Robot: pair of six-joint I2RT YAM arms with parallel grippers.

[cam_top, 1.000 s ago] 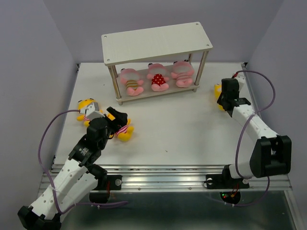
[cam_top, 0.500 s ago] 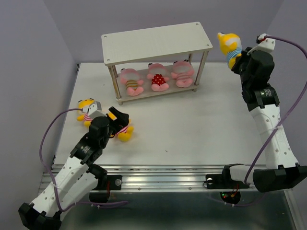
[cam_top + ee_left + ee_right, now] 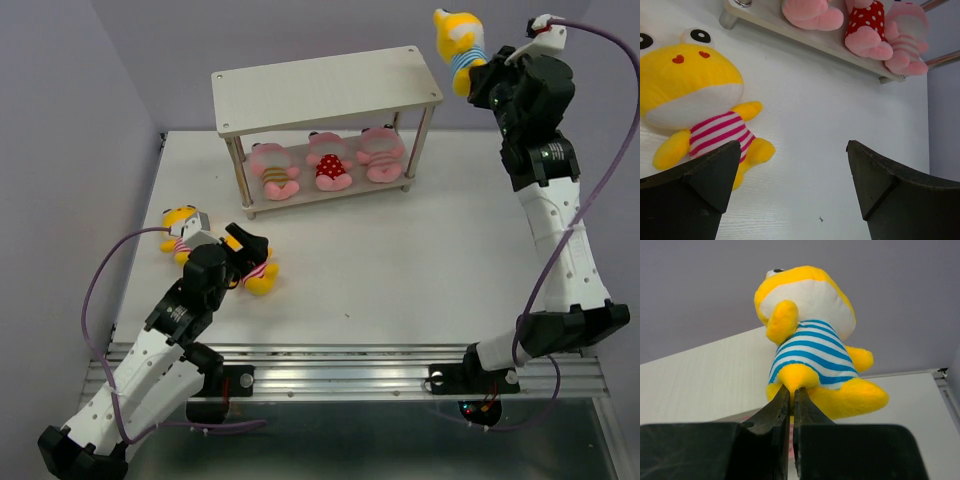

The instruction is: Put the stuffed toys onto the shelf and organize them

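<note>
The top board's empty end lies below my right gripper and left in the top view. Next, my right gripper carries the toy across, lowers and releases it.
The pale two-tier shelf stands at the back. Three pink toys sit on its lower board: yellow-striped, red dotted, pink-striped. My right gripper is shut on the foot of the yellow blue-striped toy and holds it high beside the shelf's top right corner; in the right wrist view the toy hangs over the top board. My left gripper is open, over a yellow pink-striped toy. Another yellow pink-striped toy lies left of it.
In the left wrist view a yellow pink-striped toy lies by my left finger, with bare table between the fingers and the shelf's lower board ahead. Purple walls close in on three sides.
My right arm has lifted the blue-striped toy from the table right of the shelf up to the level of the top board's right corner. The left arm has not moved.
</note>
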